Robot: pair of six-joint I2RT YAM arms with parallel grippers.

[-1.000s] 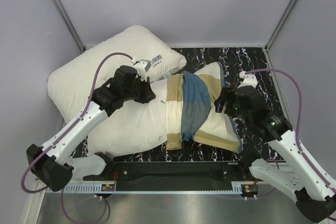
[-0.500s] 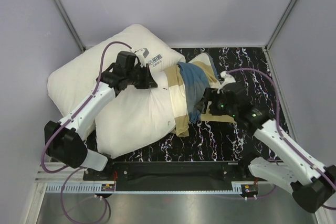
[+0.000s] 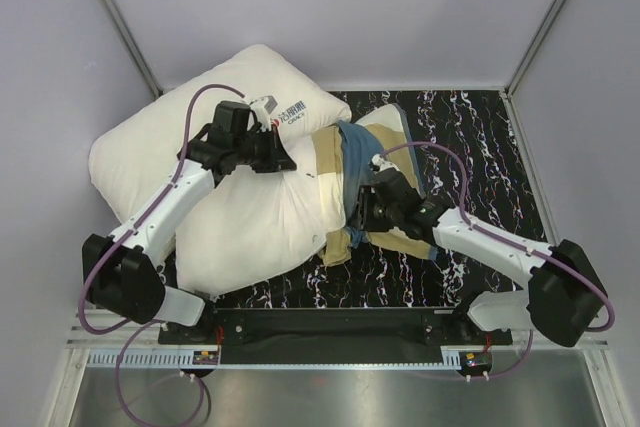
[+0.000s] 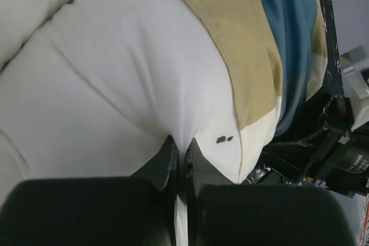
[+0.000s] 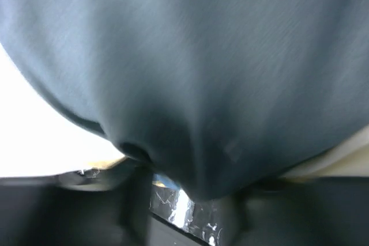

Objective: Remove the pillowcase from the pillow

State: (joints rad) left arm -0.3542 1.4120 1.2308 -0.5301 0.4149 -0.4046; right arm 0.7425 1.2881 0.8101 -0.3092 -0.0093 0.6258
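The left gripper should stay at the white fold [image 3: 298,170] [image 4: 183,128] beside the dark speck before it lets go of it, because the end of the pillow is still inside the pillowcase.
The plain off-white pillow [image 3: 250,227] lies slantwise on the mat, and its right end is inside the checked teal, tan and cream pillowcase [image 3: 360,162]. That cover is bunched up there. My left gripper [image 3: 288,159] is shut, pinching a fold of the pillow's white cloth [image 4: 115,73] next to a dark speck, just left of the pillowcase's [image 4: 253,44] cream edge. My right gripper [image 3: 362,212] presses against the cover's near side. In the blurred right wrist view, teal pillowcase cloth [image 5: 202,73] bulges down between the fingers of the right gripper [image 5: 190,200]. Whether they pinch it does not show.
A second white pillow with a printed logo [image 3: 190,122] lies at the far left, partly under the plain one. The black marbled mat [image 3: 480,137] shows to the right. Grey walls close in the back and both sides. My right arm [image 4: 334,154] is close in front of the cover.
The left gripper has drawn the pillow slightly back. The right arm has swung left into the pillowcase, its jaws narrower than before. The cover is more bunched.
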